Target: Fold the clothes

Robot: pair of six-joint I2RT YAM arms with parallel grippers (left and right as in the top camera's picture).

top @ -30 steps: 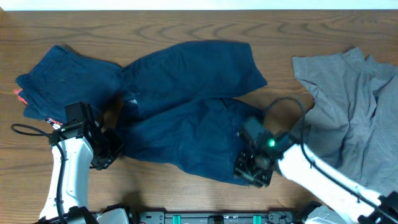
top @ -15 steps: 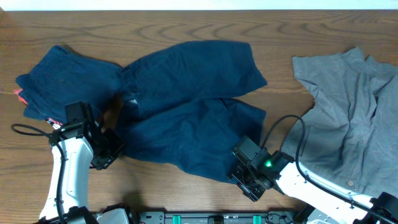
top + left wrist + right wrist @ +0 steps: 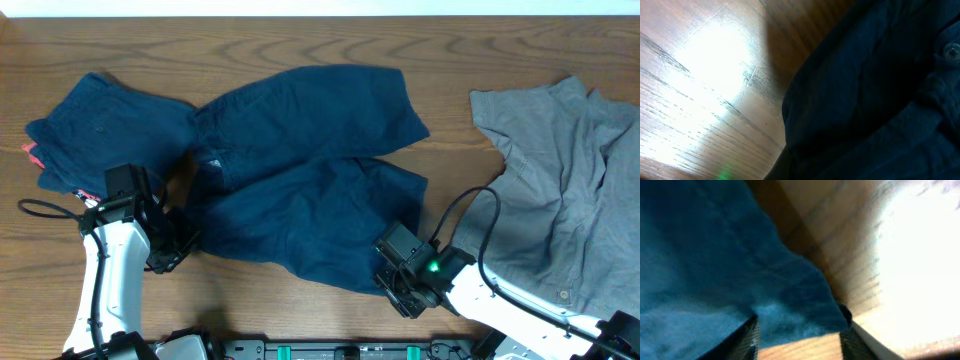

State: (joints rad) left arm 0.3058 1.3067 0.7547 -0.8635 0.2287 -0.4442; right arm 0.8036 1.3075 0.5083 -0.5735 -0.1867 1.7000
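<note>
Next, my left gripper raises the waistband end, carries it outward over the waistband's far part, lowers and releases it, to fold the shorts that now lie spread open.
Dark blue shorts lie spread flat across the table's middle. My left gripper sits at their left waistband edge. In the left wrist view, dark cloth with a button fills the right side and hides the fingers, and it looks gripped. My right gripper is at the front right hem corner. In the right wrist view its fingers stand apart, with the blue hem corner lying between them on the wood. Grey shorts lie crumpled at the right.
Another navy garment lies at the far left, with a small red item at its edge. Bare wood runs along the front edge and the back. The left arm's cable loops at the left.
My right gripper has moved off the shorts' leg toward the front, down to the hem corner. The left arm and the clothes have not moved.
</note>
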